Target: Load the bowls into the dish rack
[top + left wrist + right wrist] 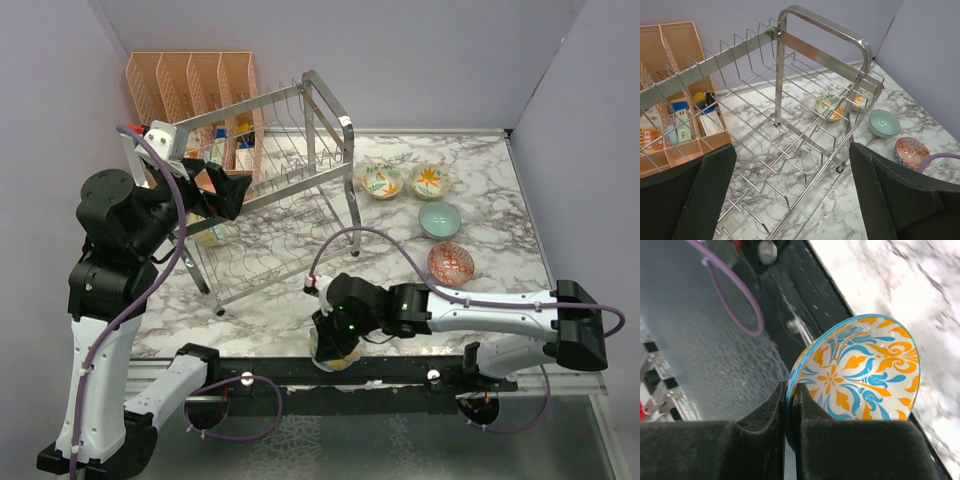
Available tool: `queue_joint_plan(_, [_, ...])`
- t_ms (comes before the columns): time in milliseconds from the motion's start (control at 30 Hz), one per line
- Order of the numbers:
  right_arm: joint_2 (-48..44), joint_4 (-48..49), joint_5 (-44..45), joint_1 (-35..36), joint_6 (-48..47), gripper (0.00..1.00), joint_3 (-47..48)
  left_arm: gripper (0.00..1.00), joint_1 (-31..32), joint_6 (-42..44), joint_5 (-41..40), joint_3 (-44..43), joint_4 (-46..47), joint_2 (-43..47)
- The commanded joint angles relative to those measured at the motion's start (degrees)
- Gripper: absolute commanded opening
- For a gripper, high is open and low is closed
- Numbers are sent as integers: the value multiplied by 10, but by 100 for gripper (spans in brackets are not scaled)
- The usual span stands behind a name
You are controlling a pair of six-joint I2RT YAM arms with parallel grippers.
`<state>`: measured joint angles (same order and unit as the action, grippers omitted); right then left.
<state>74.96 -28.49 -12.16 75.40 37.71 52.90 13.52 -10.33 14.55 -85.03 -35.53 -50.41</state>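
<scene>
My right gripper swings outward, left in the top view, beneath the dish rack's upper shelf next and releases, since the lower shelf's wires stand free there.
My right gripper [791, 392] is shut on the rim of the blue-yellow bowl [860, 370], held over the table's near edge; from above it shows under the wrist [335, 355]. My left gripper [790, 200] is open and empty above the chrome dish rack [805, 115], whose two tiers show from above [270, 190]. On the marble to the right of the rack sit the green-leaf bowl [381, 180], the orange-flower bowl [430, 180], a teal bowl [439, 219] and the red-orange bowl [450, 263].
A peach-orange plastic organizer [195, 90] with small items stands behind the rack at the back left. Purple walls close in the table at the back and sides. A black rail [400, 370] runs along the near edge.
</scene>
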Motion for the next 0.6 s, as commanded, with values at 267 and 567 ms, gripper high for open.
queue_joint_plan(267, [129, 317, -244, -55, 83, 1, 36, 99, 2, -4, -10, -45, -17, 21])
queue_joint_plan(567, [203, 463, -339, -135, 144, 1, 49, 99, 2, -4, 3, -59, -12, 15])
